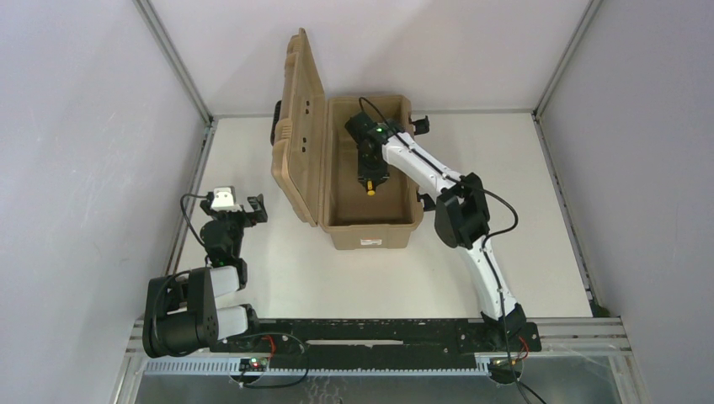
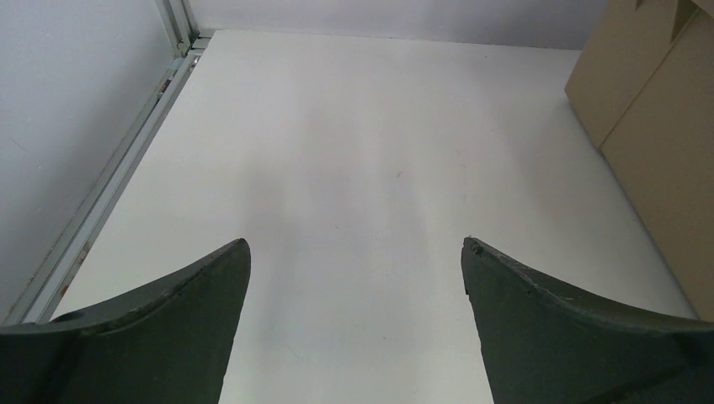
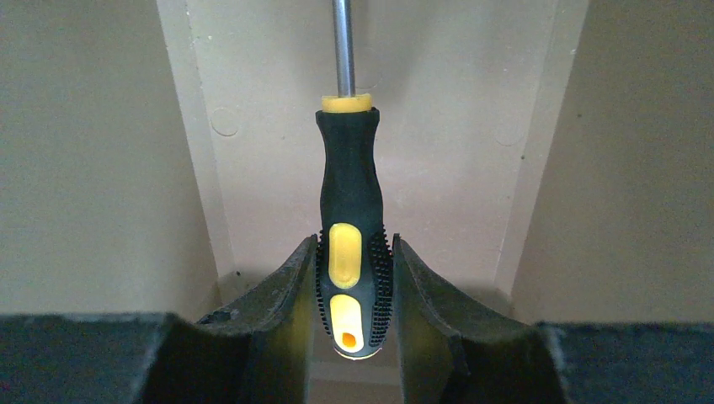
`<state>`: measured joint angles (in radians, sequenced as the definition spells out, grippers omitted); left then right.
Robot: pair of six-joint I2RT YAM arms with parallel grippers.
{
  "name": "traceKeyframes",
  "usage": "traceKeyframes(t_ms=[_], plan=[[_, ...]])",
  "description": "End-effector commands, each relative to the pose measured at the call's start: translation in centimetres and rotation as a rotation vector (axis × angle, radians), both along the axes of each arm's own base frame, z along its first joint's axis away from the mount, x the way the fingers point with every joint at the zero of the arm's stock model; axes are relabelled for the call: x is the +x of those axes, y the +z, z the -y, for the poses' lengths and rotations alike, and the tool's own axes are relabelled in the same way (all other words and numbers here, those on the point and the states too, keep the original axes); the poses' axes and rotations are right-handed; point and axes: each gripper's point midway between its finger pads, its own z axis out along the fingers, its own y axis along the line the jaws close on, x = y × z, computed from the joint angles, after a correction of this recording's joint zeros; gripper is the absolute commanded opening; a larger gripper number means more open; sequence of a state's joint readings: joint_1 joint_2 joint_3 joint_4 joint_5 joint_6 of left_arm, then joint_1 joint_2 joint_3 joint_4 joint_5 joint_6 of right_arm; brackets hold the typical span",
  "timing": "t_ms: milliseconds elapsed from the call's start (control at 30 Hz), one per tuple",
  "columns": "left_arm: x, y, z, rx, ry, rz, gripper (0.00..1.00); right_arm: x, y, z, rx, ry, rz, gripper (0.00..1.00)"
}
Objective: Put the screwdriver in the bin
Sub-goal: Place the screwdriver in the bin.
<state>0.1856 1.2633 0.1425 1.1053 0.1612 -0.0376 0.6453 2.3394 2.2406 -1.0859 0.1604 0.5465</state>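
The screwdriver point(image 1: 370, 190) is still above the bin's bottom, held in my right gripper, so I need to lower it until its handle meets the bottom and release.
The tan bin point(image 1: 370, 237) stands open in the middle of the table, its ribbed lid point(image 1: 301, 126) raised on the left. My right gripper point(image 1: 370, 172) reaches down inside the bin and is shut on the screwdriver point(image 1: 370, 190). In the right wrist view the fingers point(image 3: 295, 278) press both sides of the yellow-and-black handle point(image 3: 349, 194); the metal shaft points away toward the bin's inner wall point(image 3: 101, 151). My left gripper point(image 1: 255, 208) is open and empty over the table, left of the bin. In its own view the left gripper point(image 2: 355, 248) holds nothing.
The bin's outer wall point(image 2: 657, 126) rises at the right of the left wrist view. A metal frame rail point(image 2: 126, 168) runs along the table's left edge. Black latches point(image 1: 421, 124) stick out from the bin's right side.
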Motion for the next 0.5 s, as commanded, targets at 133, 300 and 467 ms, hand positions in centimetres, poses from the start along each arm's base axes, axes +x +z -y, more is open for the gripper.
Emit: traceKeyframes(t_ms=[133, 300, 467], plan=[[-0.1, 1.7, 0.2, 0.005, -0.004, 0.081, 1.00, 1.1, -1.5, -0.6, 0.046, -0.045, -0.004, 0.00], [-0.1, 1.7, 0.1, 0.005, -0.003, 0.081, 1.00, 1.3, -2.5, -0.3, 0.039, -0.058, -0.021, 0.00], [-0.1, 1.7, 0.2, 0.005, -0.005, 0.080, 1.00, 1.6, -3.3, -0.2, 0.035, -0.062, -0.026, 0.00]])
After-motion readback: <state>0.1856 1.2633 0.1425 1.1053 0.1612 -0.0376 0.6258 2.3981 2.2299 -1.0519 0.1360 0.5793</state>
